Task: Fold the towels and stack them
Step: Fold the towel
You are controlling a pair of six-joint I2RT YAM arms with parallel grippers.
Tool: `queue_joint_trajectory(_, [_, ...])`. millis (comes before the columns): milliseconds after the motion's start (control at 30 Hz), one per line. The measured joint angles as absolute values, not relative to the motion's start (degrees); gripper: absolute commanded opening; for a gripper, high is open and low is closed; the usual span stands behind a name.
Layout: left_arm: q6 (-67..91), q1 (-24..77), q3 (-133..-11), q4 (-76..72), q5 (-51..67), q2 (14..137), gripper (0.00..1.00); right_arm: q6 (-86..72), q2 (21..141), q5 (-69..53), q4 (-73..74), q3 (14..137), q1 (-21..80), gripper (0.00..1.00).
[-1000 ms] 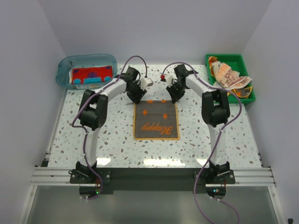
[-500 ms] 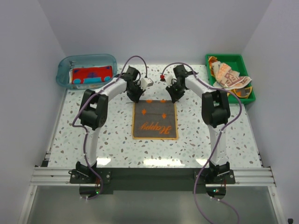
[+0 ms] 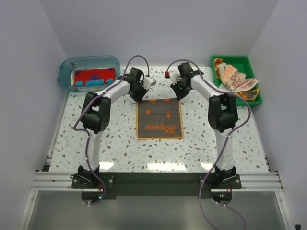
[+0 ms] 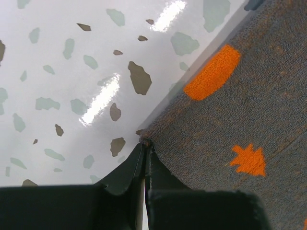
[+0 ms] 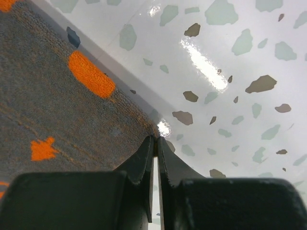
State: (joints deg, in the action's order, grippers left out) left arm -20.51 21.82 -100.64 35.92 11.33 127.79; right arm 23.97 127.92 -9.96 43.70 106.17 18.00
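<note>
The towel's held corner should go back toward the base next, onto the matching near corner: the left gripper should pull it there and let it go, which folds the half-folded towel once more.
A grey-brown towel with orange trim, orange marks and orange lettering lies spread at the table's middle. My left gripper is shut on its far left corner, and the wrist view shows that corner pinched at the fingertips. My right gripper is shut on its far right corner. Both corners are held a little above the table. A red and teal folded towel lies in the clear blue tub. Peach-patterned crumpled towels fill the green tray.
The blue tub stands at the far left and the green tray at the far right. The speckled white table has side walls close on both sides. A metal rail runs along the near edge.
Both grippers have moved toward the far edge, drawing the towel's far corners with them. The towel has slid slightly away from me.
</note>
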Motion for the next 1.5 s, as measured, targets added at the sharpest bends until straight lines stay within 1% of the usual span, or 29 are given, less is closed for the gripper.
queue_joint_trajectory(167, [-17.47, 21.82, -96.97, 32.73, 10.48, 124.38, 0.0, 22.65, 123.46, -9.8, 42.61, 103.68, 18.06, 0.0])
queue_joint_trajectory(367, [-14.06, 21.91, -89.03, 29.52, 10.44, 115.77, 0.0, 20.4, 116.64, -9.74, 40.84, 98.59, 18.96, 0.0])
queue_joint_trajectory(700, [-6.87, 25.17, -74.32, 26.85, 10.26, 102.3, 0.0, 11.25, 106.19, -7.66, 38.92, 85.45, 20.49, 0.0])
queue_joint_trajectory(967, [-2.48, 27.24, -64.18, 25.3, 12.29, 93.67, 0.0, 1.98, 98.26, -7.68, 37.34, 73.63, 21.39, 0.0])
queue_joint_trajectory(1200, [2.33, 28.18, -57.54, 23.49, 14.61, 89.56, 0.0, -3.14, 95.07, -9.02, 34.79, 66.11, 21.61, 0.0])
queue_joint_trajectory(1500, [6.28, 29.04, -52.31, 21.15, 16.58, 88.79, 0.0, -5.15, 94.85, -8.99, 33.12, 65.04, 21.82, 0.0])
